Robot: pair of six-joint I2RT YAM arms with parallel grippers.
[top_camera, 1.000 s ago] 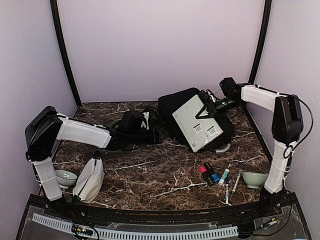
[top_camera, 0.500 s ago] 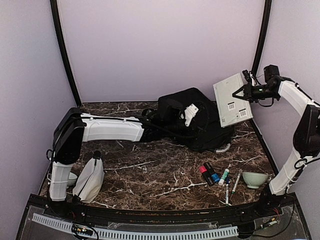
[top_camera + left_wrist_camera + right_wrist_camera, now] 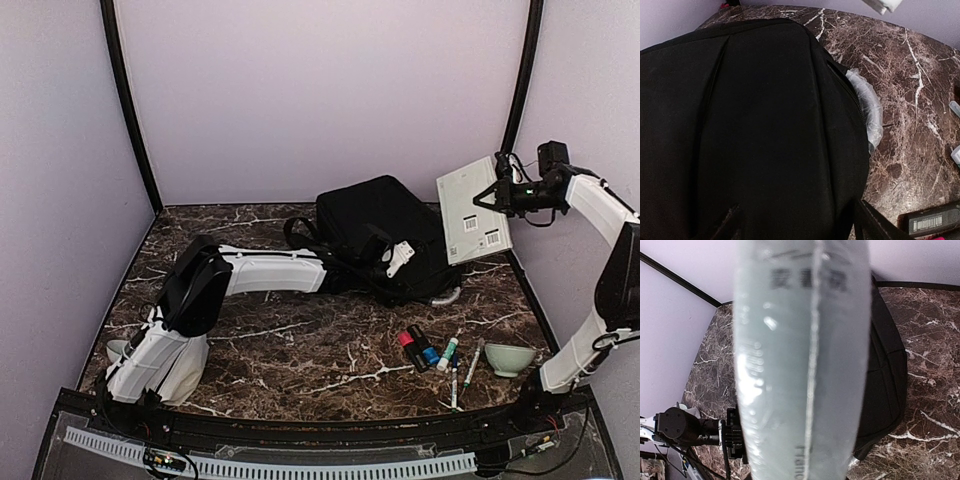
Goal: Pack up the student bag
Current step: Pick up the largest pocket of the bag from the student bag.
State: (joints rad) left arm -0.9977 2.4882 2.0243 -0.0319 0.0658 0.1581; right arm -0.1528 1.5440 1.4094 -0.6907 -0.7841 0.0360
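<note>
My left gripper shifts slightly toward the clear plastic next, then closes, as the fold of the bag's upper flap (image 3: 408, 289) (image 3: 836, 218) lies off-center between its fingers.
The black student bag (image 3: 365, 225) lies at the back middle of the table and fills the left wrist view (image 3: 750, 125). My left gripper (image 3: 393, 263) rests over the bag's near right part, its jaws spread open with black fabric between them (image 3: 800, 220). My right gripper (image 3: 497, 197) is shut on a flat white-grey plastic-wrapped pack (image 3: 472, 210) and holds it in the air, to the right of the bag and above it. In the right wrist view the pack (image 3: 800, 365) is edge-on and hides the fingers.
Clear plastic (image 3: 867, 112) pokes out from under the bag's right edge. Markers (image 3: 420, 348) and pens (image 3: 462, 365) lie front right beside a green bowl (image 3: 510, 358). A white pouch (image 3: 170, 365) and another bowl (image 3: 117, 350) sit front left, partly behind the left arm.
My right gripper lifted the flat pack off the bag, up and to the right. My left arm swung right and reached across onto the bag.
</note>
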